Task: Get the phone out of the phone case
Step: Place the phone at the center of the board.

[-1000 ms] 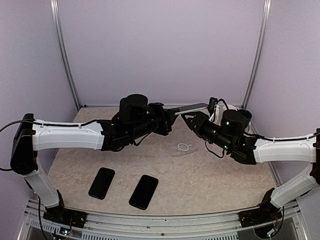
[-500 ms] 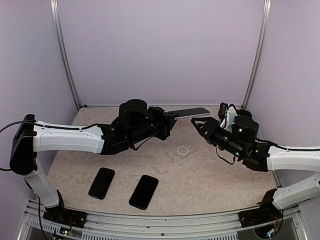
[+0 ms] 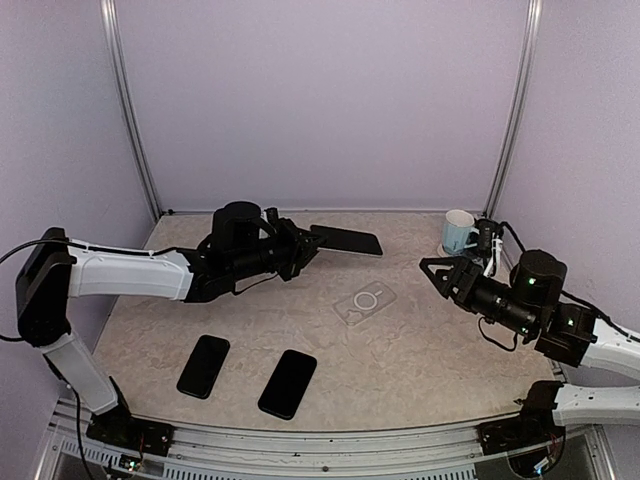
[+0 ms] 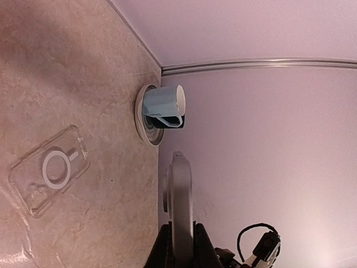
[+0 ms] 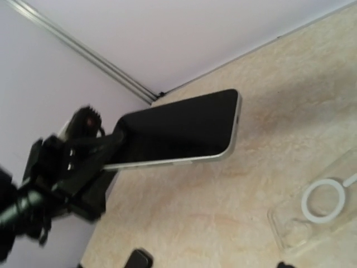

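The left gripper turns and lowers next to the open, already bare tabletop beside the clear case below it, to release the phone.
My left gripper (image 3: 308, 243) is shut on one end of the phone (image 3: 348, 239), a dark-screened slab with a silver rim held flat above the table's back middle. In the left wrist view the phone (image 4: 181, 192) shows edge-on between the closed fingers (image 4: 160, 248). The right wrist view shows the phone (image 5: 184, 129) bare. The clear phone case (image 3: 365, 301) with a white ring lies apart on the table, also showing as the case (image 4: 50, 170) and the case (image 5: 319, 207). My right gripper (image 3: 437, 274) is open and holds nothing, to the right of the case.
A pale blue mug (image 3: 458, 232) stands on a coaster at the back right corner; the mug (image 4: 163, 106) also shows in the left wrist view. Two black phones (image 3: 203, 365) (image 3: 288, 383) lie near the front left. Walls close the back and sides.
The right arm has drawn back to the right, away from the phone, with its jaws wider. The left arm has carried the phone left and slightly lower.
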{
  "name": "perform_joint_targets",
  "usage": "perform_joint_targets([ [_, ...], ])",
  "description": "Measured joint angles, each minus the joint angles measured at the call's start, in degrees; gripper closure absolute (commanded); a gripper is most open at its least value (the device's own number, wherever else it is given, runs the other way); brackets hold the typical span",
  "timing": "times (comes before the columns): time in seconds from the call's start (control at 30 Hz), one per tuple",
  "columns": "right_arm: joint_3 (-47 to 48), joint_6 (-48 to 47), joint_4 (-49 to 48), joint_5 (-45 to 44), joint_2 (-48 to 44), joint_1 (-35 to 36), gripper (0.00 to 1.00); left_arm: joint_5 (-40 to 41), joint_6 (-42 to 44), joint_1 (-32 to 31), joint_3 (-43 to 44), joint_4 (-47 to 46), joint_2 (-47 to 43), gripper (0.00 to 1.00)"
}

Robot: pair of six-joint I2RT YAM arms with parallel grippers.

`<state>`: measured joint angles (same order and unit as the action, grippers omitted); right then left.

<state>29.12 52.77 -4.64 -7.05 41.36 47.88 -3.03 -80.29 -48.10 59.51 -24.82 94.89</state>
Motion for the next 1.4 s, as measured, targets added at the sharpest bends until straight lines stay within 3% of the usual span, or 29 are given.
perform_joint_targets([
  [0.2, 0.46, -2.93, 6.73, 2.27, -1.95, 0.00, 0.25, -15.37, 12.81, 7.15, 0.42, 4.07, 0.00, 1.00],
  [0.37, 2.43, -5.20, 12.17, 4.55, -1.97, 0.00, 0.24, -28.20, 25.83, 14.03, 4.24, 15.93, 1.33, 1.00],
  [0.5, 3.30, -6.40, 15.02, 5.86, -3.23, 0.00, 0.23, -34.07, 37.73, 18.18, 9.40, 28.46, 4.33, 1.00],
  [0.7, 3.30, -7.28, 17.59, 7.85, -4.46, 0.00, 0.23, -36.17, 53.92, 19.50, 18.49, 44.72, 11.72, 0.97],
  [0.87, 3.30, -7.41, 18.51, 9.90, -4.66, 0.00, 0.22, -38.01, 61.44, 19.39, 22.51, 50.80, 18.18, 0.95],
  [1.03, 3.21, -7.37, 18.58, 11.45, -5.84, 0.00, 0.22, -42.97, 65.94, 19.50, 25.77, 52.81, 23.32, 0.91],
  [1.13, 3.19, -7.39, 18.58, 12.02, -6.16, 0.00, 0.22, -44.06, 68.72, 19.41, 27.98, 54.27, 25.18, 0.84],
  [1.23, 3.17, -7.45, 18.60, 12.44, -6.23, 0.00, 0.22, -42.99, 70.58, 19.41, 29.42, 55.69, 26.99, 0.78],
  [1.4, 2.84, -7.58, 18.67, 12.50, -6.29, 0.00, 0.21, -40.81, 70.88, 19.45, 30.05, 57.02, 30.56, 0.78],
])
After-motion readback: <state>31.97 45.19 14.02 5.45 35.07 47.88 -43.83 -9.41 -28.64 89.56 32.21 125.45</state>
